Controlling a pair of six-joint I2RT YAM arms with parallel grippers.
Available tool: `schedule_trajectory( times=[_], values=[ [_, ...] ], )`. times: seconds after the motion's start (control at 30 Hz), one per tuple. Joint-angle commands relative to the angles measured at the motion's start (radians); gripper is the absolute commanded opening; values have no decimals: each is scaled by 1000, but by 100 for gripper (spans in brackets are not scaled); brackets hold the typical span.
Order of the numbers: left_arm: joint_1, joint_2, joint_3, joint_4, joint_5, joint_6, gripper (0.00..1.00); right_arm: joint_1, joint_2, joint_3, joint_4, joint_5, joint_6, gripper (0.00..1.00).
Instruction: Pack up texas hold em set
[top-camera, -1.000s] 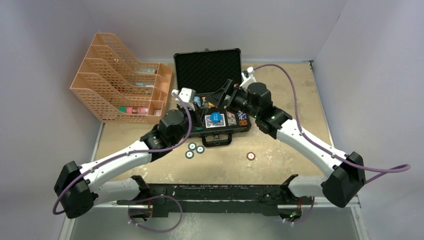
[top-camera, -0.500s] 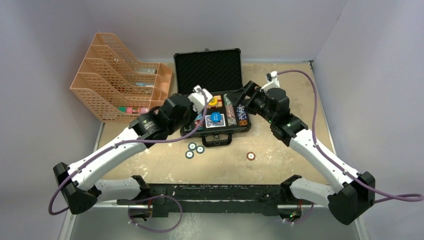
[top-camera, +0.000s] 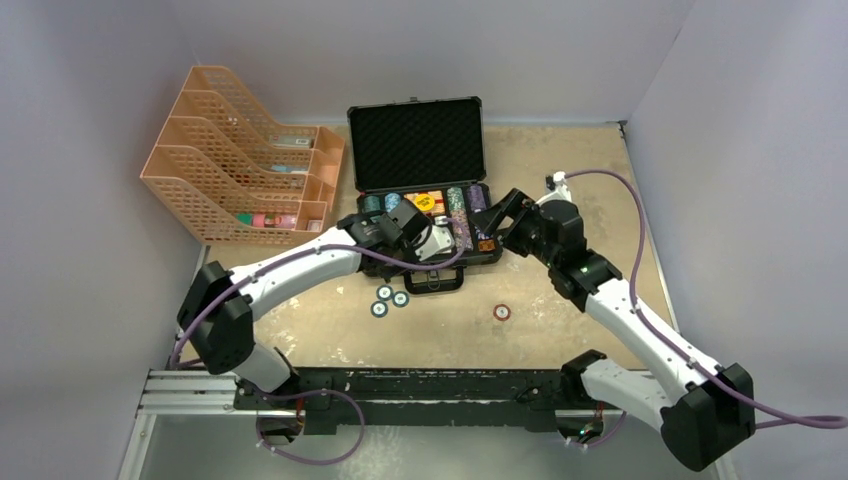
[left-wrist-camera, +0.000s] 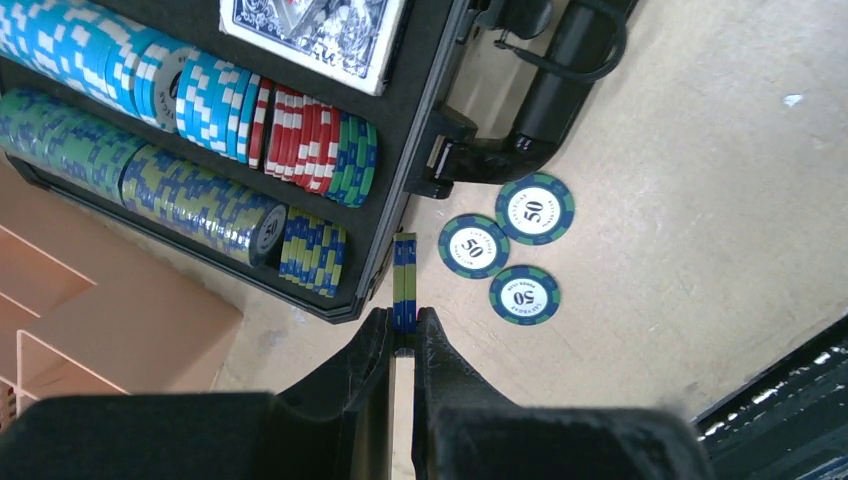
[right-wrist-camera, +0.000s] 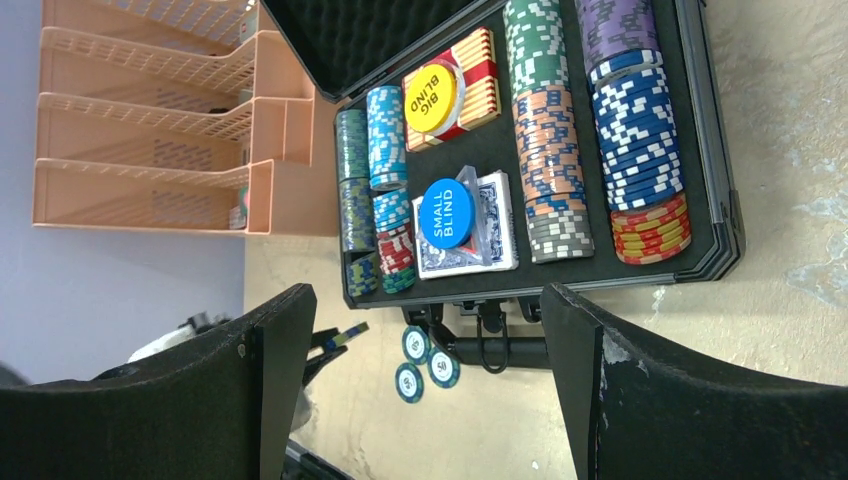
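Observation:
I need to lower my left gripper over the case's near corner by the organiser, to the near end of the outermost row, before opening, because matching chips lie there.
The black case (top-camera: 415, 140) lies open, its tray (right-wrist-camera: 720, 235) filled with rows of poker chips (right-wrist-camera: 548, 170) and a blue-white card deck (right-wrist-camera: 490, 240) under a blue "small blind" button. My left gripper (left-wrist-camera: 404, 322) is shut on two blue-green chips (left-wrist-camera: 404, 270) held on edge, just off the case's front left corner (left-wrist-camera: 345, 310). It also shows in the right wrist view (right-wrist-camera: 335, 345). Three blue "50" chips (left-wrist-camera: 510, 250) lie on the table by the handle (top-camera: 433, 281). A red chip (top-camera: 501, 312) lies alone. My right gripper (right-wrist-camera: 430, 400) is open and empty, above the case's right end.
An orange mesh file organiser (top-camera: 235, 160) stands left of the case, close to my left gripper (left-wrist-camera: 90, 320). A yellow "big blind" button (right-wrist-camera: 436, 98) rests on a red deck in the tray. The black rail (top-camera: 430, 385) runs along the near table edge.
My left arm has stretched out and its gripper has come down by the case's front left corner. My right gripper has drawn back to the right, still above the tray's right end.

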Motion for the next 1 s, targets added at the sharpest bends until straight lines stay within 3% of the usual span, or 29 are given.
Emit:
schedule_trajectory(
  times=[0.0, 0.17, 0.8, 0.97],
  values=[
    [28, 43, 73, -29, -50, 18, 0, -5, -41, -8, 13, 9, 7, 85],
    [30, 128, 85, -69, -161, -8, 0, -9, -51, -14, 6, 22, -10, 85],
    [33, 199, 66, -38, -396, -56, 1, -14, -22, -19, 22, 19, -15, 85],
    [32, 248, 86, -44, -389, -92, 25, -15, -24, -8, 5, 19, -33, 85]
  ],
)
